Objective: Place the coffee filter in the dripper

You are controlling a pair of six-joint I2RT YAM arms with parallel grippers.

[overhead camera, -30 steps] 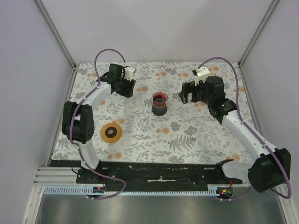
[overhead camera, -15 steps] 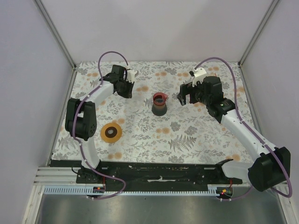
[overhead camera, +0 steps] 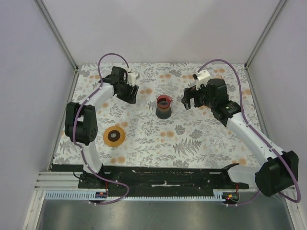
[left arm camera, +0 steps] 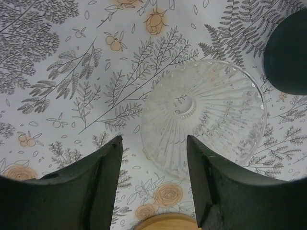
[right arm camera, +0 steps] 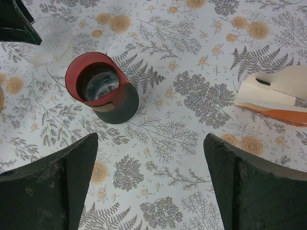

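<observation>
My left gripper needs to move back from beside the glass dish and down onto the dripper's dark funnel side, since the dripper's open middle has room for a finger.
The orange-brown dripper lies on the flowered table at the near left, apart from both grippers. I see no loose white paper filter. A cream sheet with a slot tops the orange-and-white box right of my right gripper. My left gripper is open and empty over the far left of the table; its jaws stand just short of a clear ribbed glass dish. My right gripper is open and empty; in its wrist view only bare cloth lies between the fingers.
A dark grey, red-rimmed cup stands mid-table between the grippers and also shows in the right wrist view. The glass dish lies beyond it. A tan curved edge shows under the left fingers. Walls enclose three sides.
Both arms have shifted only slightly. My right gripper has edged a little left toward the cup. The objects have not moved.
</observation>
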